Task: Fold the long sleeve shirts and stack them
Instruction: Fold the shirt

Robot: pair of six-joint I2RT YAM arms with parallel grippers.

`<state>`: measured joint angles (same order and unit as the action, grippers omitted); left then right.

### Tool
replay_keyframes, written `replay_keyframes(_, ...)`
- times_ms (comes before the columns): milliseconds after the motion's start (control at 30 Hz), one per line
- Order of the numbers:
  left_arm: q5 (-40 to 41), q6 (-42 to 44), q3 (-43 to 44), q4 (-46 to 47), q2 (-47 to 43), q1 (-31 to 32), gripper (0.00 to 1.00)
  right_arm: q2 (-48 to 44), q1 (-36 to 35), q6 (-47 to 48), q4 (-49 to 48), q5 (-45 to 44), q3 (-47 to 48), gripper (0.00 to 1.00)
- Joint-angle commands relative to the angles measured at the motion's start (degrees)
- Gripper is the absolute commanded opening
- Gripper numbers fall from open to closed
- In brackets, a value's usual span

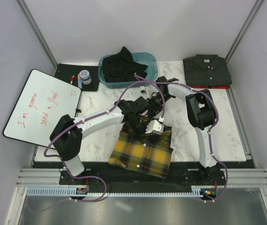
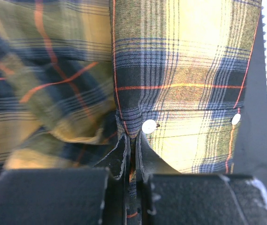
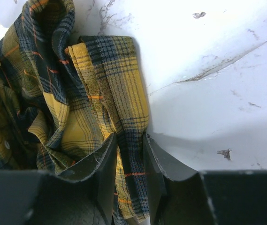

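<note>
The lower part of the shirt hangs over the front edge of the table, so the left gripper should first move outward toward the teal bin to lower the shirt's fold onto the marble.
The yellow-and-black plaid shirt (image 1: 142,151) lies bunched at the table's front edge, its lower part hanging over the edge. My left gripper (image 2: 132,138) is shut on a fold of it, just below a pale button (image 2: 149,125). My right gripper (image 3: 129,140) is closed on a hemmed band of the same plaid shirt (image 3: 119,93), which fills the gap between its fingers. From above, both grippers meet at the shirt's far edge, left gripper (image 1: 137,127) (image 1: 155,127) in front of right gripper. A dark charcoal shirt (image 1: 207,70) lies folded at the back right. A black shirt (image 1: 124,65) is heaped in a bin.
The teal bin (image 1: 149,58) stands at the back centre. A whiteboard (image 1: 41,108) with red writing leans over the left edge. A marker (image 1: 72,79) and a small jar (image 1: 84,76) rest on a black mat (image 1: 63,71). Bare marble (image 3: 217,70) lies right of the plaid shirt.
</note>
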<state>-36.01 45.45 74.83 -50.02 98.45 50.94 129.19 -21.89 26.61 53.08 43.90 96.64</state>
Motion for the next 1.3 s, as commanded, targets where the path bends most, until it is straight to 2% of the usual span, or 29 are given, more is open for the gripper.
replay_keyframes(0,2.44,5.69,4.80,0.01,-1.25,-1.89,0.02,-0.16,-0.17,2.13,-0.70,-1.01,-1.45,0.36)
replay_keyframes(467,7.35,13.96,13.94,4.31,6.40,-7.34,0.02,-1.04,-0.17,4.15,0.97,0.66,-1.81,0.33)
replay_keyframes(733,9.03,15.54,13.85,10.28,7.37,-8.84,0.02,-0.95,-0.17,5.29,2.03,1.01,-1.19,0.31)
replay_keyframes(1000,8.41,16.51,12.80,12.49,8.86,-8.75,0.02,0.36,-0.08,5.91,2.38,0.66,0.48,0.31)
replay_keyframes(1267,11.57,17.13,9.55,18.72,12.19,-9.71,0.02,1.07,0.00,6.26,2.47,-0.92,2.49,0.30)
